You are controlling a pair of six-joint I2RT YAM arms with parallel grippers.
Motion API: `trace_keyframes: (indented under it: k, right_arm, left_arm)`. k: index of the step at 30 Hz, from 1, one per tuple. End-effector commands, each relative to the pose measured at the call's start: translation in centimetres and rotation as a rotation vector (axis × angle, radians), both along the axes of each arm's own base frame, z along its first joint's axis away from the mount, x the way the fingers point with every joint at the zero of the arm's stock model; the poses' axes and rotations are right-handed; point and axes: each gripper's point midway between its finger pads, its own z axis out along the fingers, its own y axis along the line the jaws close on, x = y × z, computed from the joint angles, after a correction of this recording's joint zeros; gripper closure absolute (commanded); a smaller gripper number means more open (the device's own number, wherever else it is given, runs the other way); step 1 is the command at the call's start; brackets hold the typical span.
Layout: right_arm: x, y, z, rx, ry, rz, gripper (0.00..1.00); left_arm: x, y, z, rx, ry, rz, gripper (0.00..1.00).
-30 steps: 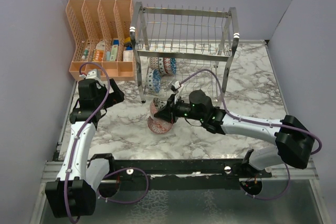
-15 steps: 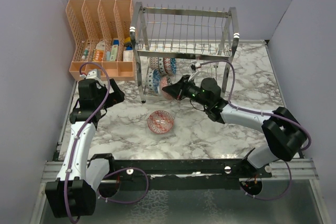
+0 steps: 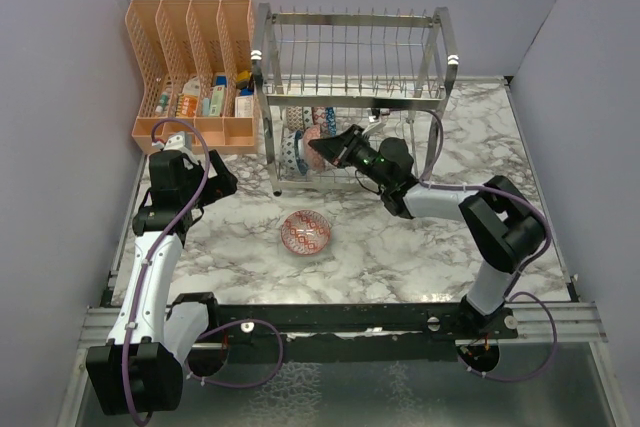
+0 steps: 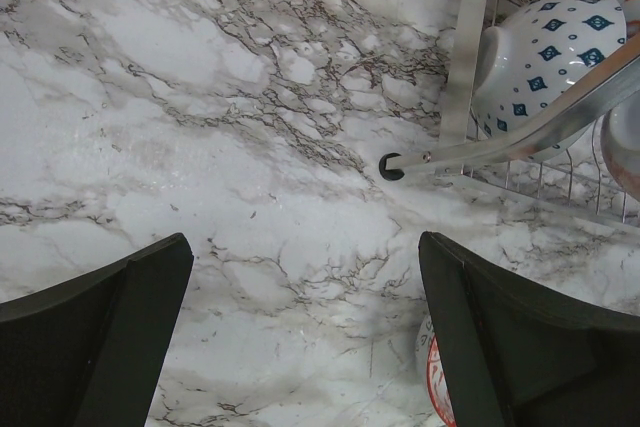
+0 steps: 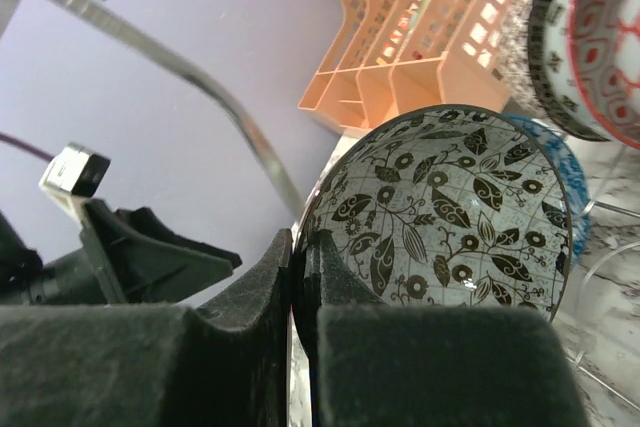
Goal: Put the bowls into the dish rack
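Observation:
Next, the right gripper lowers the leaf-patterned bowl beside the blue bowl. The leaf-patterned bowl's rim still sits above that of the blue bowl in the lower shelf of the rack.
My right gripper [image 3: 328, 150] is shut on the rim of a bowl [image 5: 450, 217] with a dark leaf pattern inside. It holds the bowl on edge in the lower tier of the chrome dish rack [image 3: 350, 97], beside a blue bowl [image 3: 291, 152] standing there. More bowls [image 3: 318, 119] stand further back in that tier. A reddish-pink bowl [image 3: 306, 232] sits upright on the marble table in front of the rack. My left gripper [image 3: 190, 179] is open and empty over the table, left of the rack. In the left wrist view the red bowl's edge [image 4: 437, 382] shows by the right finger.
An orange mesh organiser [image 3: 190, 67] with small boxes stands at the back left, a small gap from the rack's left side. The rack's front-left post and foot [image 4: 465, 47] are close to my left gripper [image 4: 303, 247]. Purple walls close in both sides.
My right gripper has lifted the bowl from above the red bowl on the table and carried it back into the rack's lower tier. The left arm has not moved.

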Motion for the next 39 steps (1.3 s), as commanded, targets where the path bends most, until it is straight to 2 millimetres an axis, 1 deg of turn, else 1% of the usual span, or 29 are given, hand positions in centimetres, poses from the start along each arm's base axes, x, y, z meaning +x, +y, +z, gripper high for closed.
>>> trace_keyframes:
  k: [1,4,9,13,22,28,32,36,39]
  right_arm:
    - [1.8,-0.6,2.9,0.171,-0.012,-0.048,0.99]
    - [2.2,-0.7,2.2,0.193,0.015,-0.059,0.99]
    - [2.7,-0.2,0.8,0.221,0.049,-0.037,0.99]
    - [3.2,-0.4,-0.4,0.258,0.090,-0.041,0.99]
    - [3.7,-0.2,-1.1,0.349,0.114,-0.004,0.99]
    - [4.4,0.1,-2.0,0.370,0.160,0.009,0.99]
    - [4.8,0.5,-3.3,0.387,0.218,0.031,0.99]
    - [4.7,0.8,-5.0,0.397,0.284,0.051,0.99]
    - [4.7,0.7,-5.6,0.390,0.308,0.049,0.99]
  left_arm:
    - [0.2,-0.1,0.8,-0.002,-0.036,-0.011,0.01]
    - [0.2,-0.1,0.7,-0.004,-0.032,-0.012,0.01]
    - [0.2,-0.1,0.7,-0.004,-0.031,-0.012,0.01]
    - [0.2,-0.1,0.6,-0.004,-0.029,-0.014,0.01]
    - [0.3,-0.1,0.5,-0.005,-0.023,-0.013,0.01]
    - [0.3,-0.1,0.5,-0.005,-0.022,-0.012,0.01]
    - [0.3,-0.1,0.4,-0.006,-0.020,-0.014,0.01]
    - [0.3,-0.1,0.4,-0.004,-0.018,-0.014,0.01]
    - [0.3,-0.1,0.3,-0.004,-0.017,-0.014,0.01]
